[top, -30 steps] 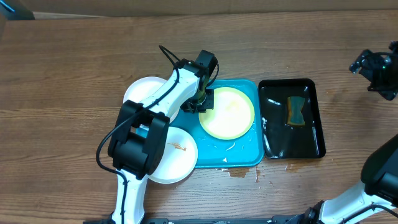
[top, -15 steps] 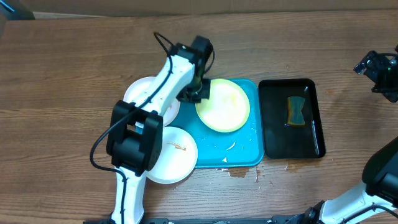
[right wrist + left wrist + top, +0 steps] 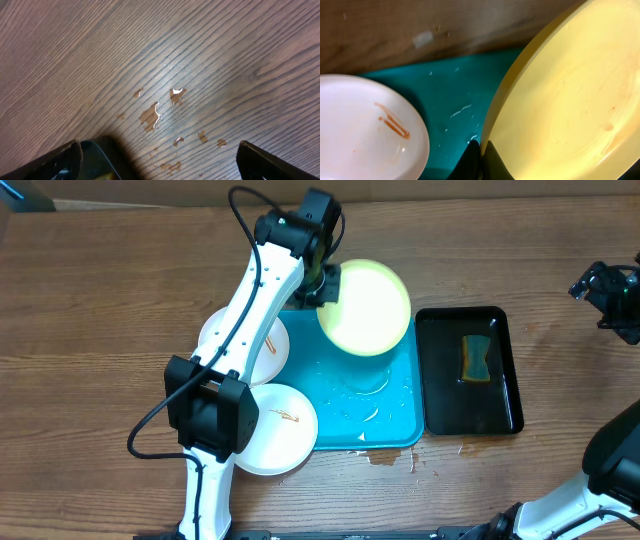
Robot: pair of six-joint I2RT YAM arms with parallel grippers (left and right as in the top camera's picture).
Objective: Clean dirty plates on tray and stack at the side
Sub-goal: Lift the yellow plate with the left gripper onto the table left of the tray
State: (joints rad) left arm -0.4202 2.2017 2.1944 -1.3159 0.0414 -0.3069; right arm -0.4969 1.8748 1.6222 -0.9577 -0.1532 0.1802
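I will move my left gripper to the left in the overhead view, lower it and let go of the rim of the pale yellow-green plate, because the wood (image 3: pixel 148 330) beside the far white plate is clear.
My left gripper (image 3: pixel 326 288) is shut on the left rim of the pale yellow-green plate (image 3: pixel 366 308) and holds it lifted and tilted above the far part of the turquoise tray (image 3: pixel 390 420). In the left wrist view the fingers (image 3: pixel 481 150) pinch the plate's edge (image 3: pixel 560 100). One white plate (image 3: pixel 225 330) with a brown smear lies left of the tray, also in the left wrist view (image 3: pixel 360 130). A second white plate (image 3: pixel 285 430) with a smear lies at the tray's front left. My right gripper (image 3: pixel 605 288) is open and empty at the far right.
A black tray (image 3: pixel 505 395) holding water and a sponge (image 3: pixel 476 357) stands right of the turquoise tray. Water drops lie on the turquoise tray, on the wood at its front edge (image 3: pixel 385 457), and under the right gripper (image 3: pixel 157 112).
My left gripper has lifted the yellow-green plate off the turquoise tray, tilted it and carried it toward the far edge. The right arm has barely moved.
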